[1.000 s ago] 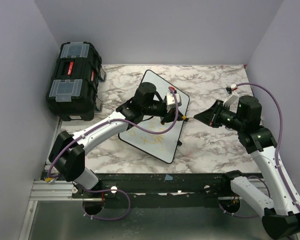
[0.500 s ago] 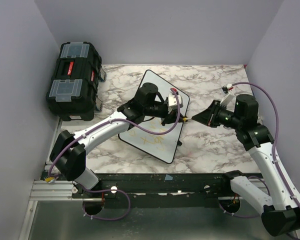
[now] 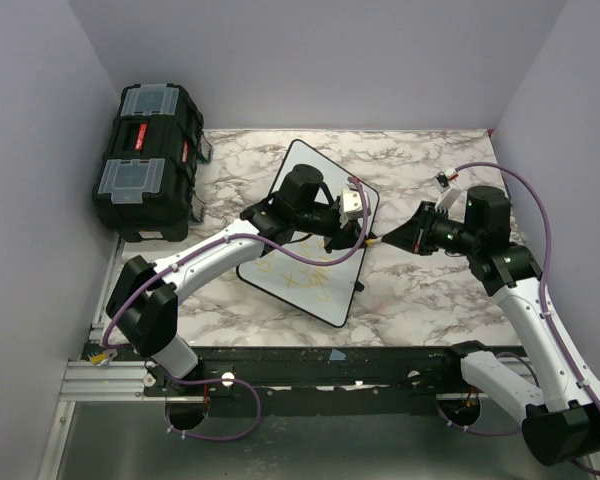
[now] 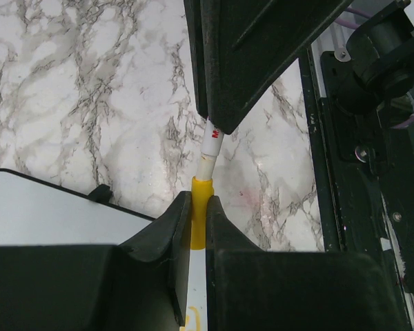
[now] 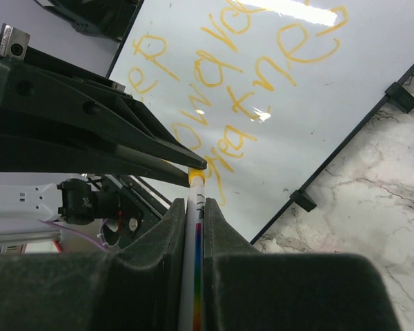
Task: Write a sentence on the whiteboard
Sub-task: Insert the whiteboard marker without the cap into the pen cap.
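Observation:
The marker is only partly in its cap, so my right gripper needs to push it fully in before moving away from the left gripper and down to the bare marble beside the board to release the marker.
The whiteboard (image 3: 325,300) lies tilted on the marble table and carries the sentence (image 3: 298,274) in faint yellow-orange words. In the right wrist view the sentence (image 5: 262,62) fills about three lines on the board (image 5: 331,117). My left gripper (image 3: 356,240) is shut on a yellow marker cap (image 4: 201,227), over the board's right edge. My right gripper (image 3: 394,237) is shut on the white marker (image 5: 194,234), whose end sits in the cap (image 5: 196,177). The two grippers meet tip to tip. The left gripper (image 4: 200,203) and right gripper (image 5: 194,203) each show shut jaws.
A black toolbox (image 3: 148,160) stands at the back left against the wall. The walls close in on the left, the back and the right. Purple cables loop over both arms. The board's small black feet (image 5: 303,200) stick out along its edge.
My right gripper has moved left with the marker until its end met the cap. My left gripper has shifted slightly right towards it.

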Robot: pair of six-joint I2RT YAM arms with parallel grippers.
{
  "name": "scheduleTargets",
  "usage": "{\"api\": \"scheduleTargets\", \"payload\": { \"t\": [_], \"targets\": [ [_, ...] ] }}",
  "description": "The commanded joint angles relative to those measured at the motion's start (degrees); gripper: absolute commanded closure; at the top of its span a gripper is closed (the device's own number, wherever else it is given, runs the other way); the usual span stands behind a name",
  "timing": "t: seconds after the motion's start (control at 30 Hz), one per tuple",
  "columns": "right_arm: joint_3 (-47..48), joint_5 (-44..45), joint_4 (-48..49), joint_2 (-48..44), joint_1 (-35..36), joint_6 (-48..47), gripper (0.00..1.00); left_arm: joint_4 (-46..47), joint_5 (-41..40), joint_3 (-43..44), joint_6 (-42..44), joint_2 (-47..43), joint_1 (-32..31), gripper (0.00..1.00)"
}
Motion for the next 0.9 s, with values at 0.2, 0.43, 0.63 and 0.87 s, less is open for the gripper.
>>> {"api": "scheduleTargets", "payload": {
  "t": [0.2,0.43,0.63,0.87],
  "targets": [
    [-3.1,-7.7,4.6,0.4,1.0,-0.5,0.99,5.7,12.5,4.8,-1.4,0.9,-3.1,1.0],
    [-3.9,-9.4,6.2,0.3,1.7,-0.6,0.99,1.2,15.0,8.8,-0.5,3.1,-4.5,1.0],
    [-4.3,-10.1,7.0,-0.7,2.3,-0.6,0.99,4.3,16.5,9.7,-3.9,4.2,-4.8,1.0],
    [-5.9,-8.0,8.5,-1.1,2.3,2.6,0.99,9.9,13.0,10.3,-7.8,4.2,-5.4,1.0]
  ]
}}
